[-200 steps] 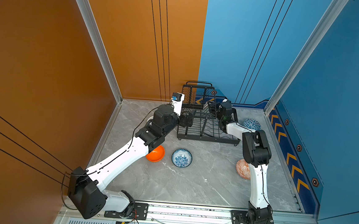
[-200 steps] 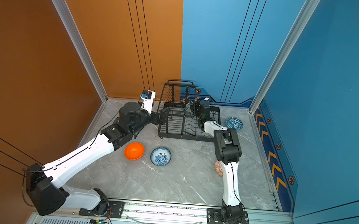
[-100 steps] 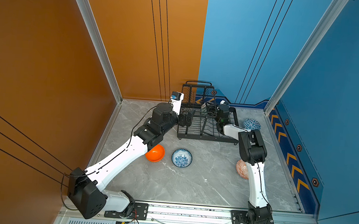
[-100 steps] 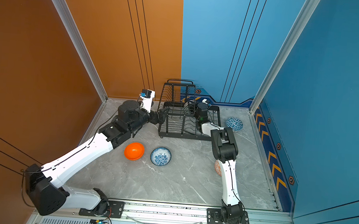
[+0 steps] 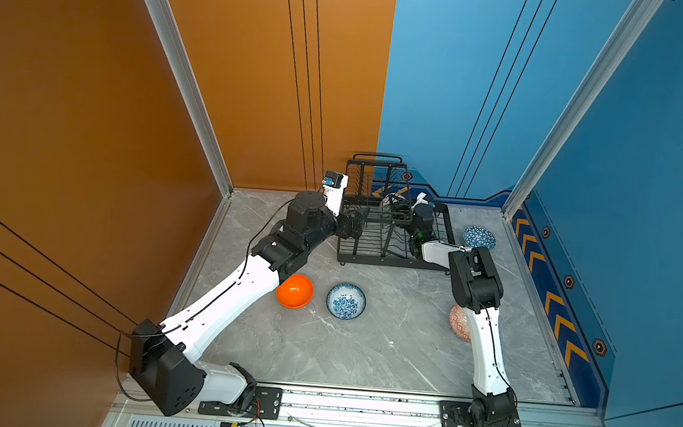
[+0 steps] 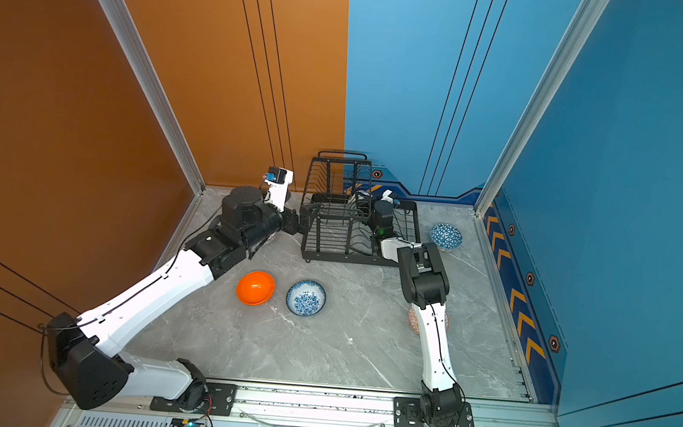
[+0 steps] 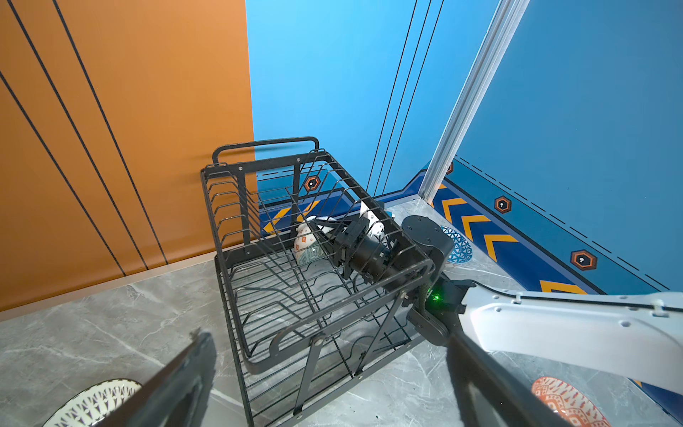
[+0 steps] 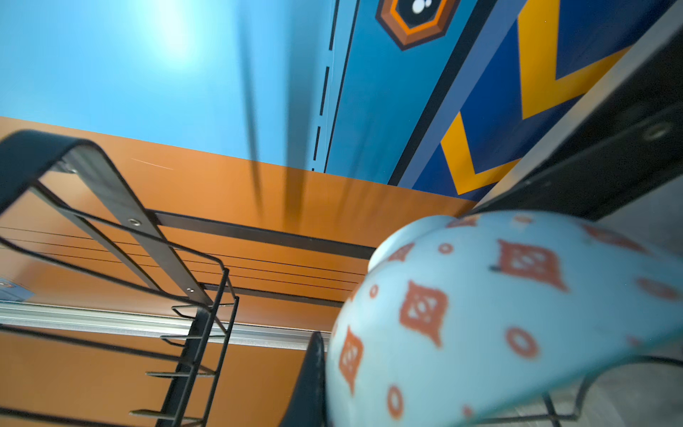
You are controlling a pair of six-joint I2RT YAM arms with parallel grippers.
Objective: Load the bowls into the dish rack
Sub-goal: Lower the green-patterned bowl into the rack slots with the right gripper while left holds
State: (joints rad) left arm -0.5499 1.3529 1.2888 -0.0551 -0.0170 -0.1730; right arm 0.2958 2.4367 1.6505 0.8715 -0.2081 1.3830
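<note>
The pale-green bowl [image 7: 306, 242] still hangs just above the rack's base slots, so the right gripper will next lower it to them and release it there.
The black wire dish rack [image 5: 390, 260] [image 6: 349, 257] [image 7: 295, 295] stands at the back. My right gripper [image 5: 394, 206] [image 7: 327, 231] reaches inside it, shut on the pale-green patterned bowl [image 7: 306, 242] [image 8: 480, 314], which is held on edge above the base slots. My left gripper [image 5: 355, 226] [image 7: 332, 388] hangs open and empty at the rack's left end. On the table lie the orange bowl [image 5: 294, 291], the blue-floral bowl [image 5: 346, 301], the blue triangle bowl [image 5: 479, 237] and the orange-red bowl [image 5: 458, 323], half hidden by my right arm. A dark-lattice bowl [image 7: 92, 403] sits under my left wrist.
The orange wall [image 5: 257, 91] and the blue wall [image 5: 465, 107] close in right behind the rack. A striped blue side wall [image 5: 553, 306] borders the right. My right forearm [image 5: 437, 249] crosses the rack's right front corner.
My right arm has pushed a little further left into the rack with the pale-green bowl. The left arm has hardly moved.
</note>
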